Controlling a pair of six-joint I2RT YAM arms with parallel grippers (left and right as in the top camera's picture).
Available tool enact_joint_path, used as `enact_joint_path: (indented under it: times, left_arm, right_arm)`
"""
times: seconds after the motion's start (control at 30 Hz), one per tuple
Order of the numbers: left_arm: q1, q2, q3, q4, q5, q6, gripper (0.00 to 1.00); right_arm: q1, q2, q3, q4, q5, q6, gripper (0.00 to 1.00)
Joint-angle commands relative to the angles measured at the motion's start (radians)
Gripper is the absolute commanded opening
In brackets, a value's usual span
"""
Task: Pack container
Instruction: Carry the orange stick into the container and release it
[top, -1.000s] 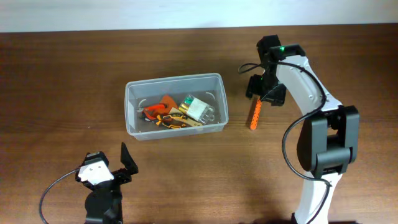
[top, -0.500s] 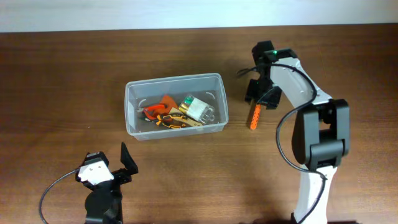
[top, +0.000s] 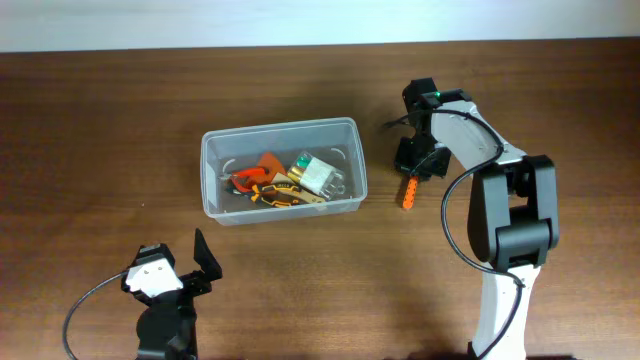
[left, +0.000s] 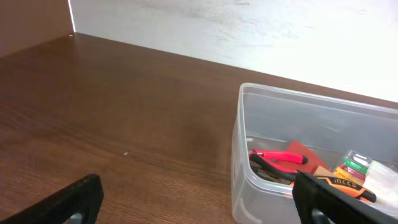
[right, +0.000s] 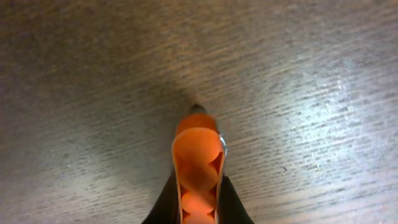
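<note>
I will next lift my right gripper's orange tool and swing it over the open container, above the red-handled pliers (top: 250, 178), as the other tools are already inside.
The container (top: 283, 172), a clear plastic tub, stands mid-table and holds red-handled pliers (top: 250, 180), an orange-and-black tool and a small clear box of coloured bits (top: 318, 175). To its right an orange tool (top: 408, 190) lies on the wood. My right gripper (top: 414, 166) is down over the tool's far end and shut on it. The right wrist view shows the orange tool (right: 198, 163) squeezed between the two dark fingers of the right gripper (right: 198, 190). My left gripper (left: 196, 208) hangs open and empty near the front left, short of the container (left: 261, 180).
The brown wooden table (top: 120, 120) runs to a white wall at the back. The right arm's base (top: 505, 300) stands at the front right, its cable looping beside it.
My right gripper has shifted slightly left and down over the orange tool and its jaws have shut on it. The left arm has not moved.
</note>
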Motion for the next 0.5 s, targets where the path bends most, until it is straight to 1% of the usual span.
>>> enact_joint_path:
  times: [0.0, 0.13, 0.17, 0.3, 0.4, 0.47]
  left_arm:
    - [-0.005, -0.005, -0.004, -0.001, -0.003, 0.009, 0.99]
    - [-0.005, -0.005, -0.004, -0.001, -0.003, 0.009, 0.99]
    - [-0.005, -0.005, -0.004, -0.001, -0.004, 0.009, 0.99]
    - [-0.005, -0.005, -0.004, -0.001, -0.003, 0.009, 0.99]
    - [-0.005, -0.005, -0.004, -0.001, -0.003, 0.009, 0.99]
    - [-0.005, -0.005, -0.004, -0.001, -0.003, 0.009, 0.99]
  right_arm:
    - [0.005, -0.013, -0.005, -0.034, 0.016, -0.003, 0.04]
    - [0.017, -0.09, 0.063, -0.076, 0.016, -0.099, 0.04]
    - [0.028, -0.124, 0.095, -0.084, 0.007, -0.143, 0.04]
    - [0.098, -0.242, 0.205, -0.091, -0.093, -0.395, 0.04]
    - [0.183, -0.309, 0.277, -0.079, -0.151, -0.549, 0.04]
    - [0.254, -0.332, 0.307, -0.063, -0.179, -0.676, 0.04]
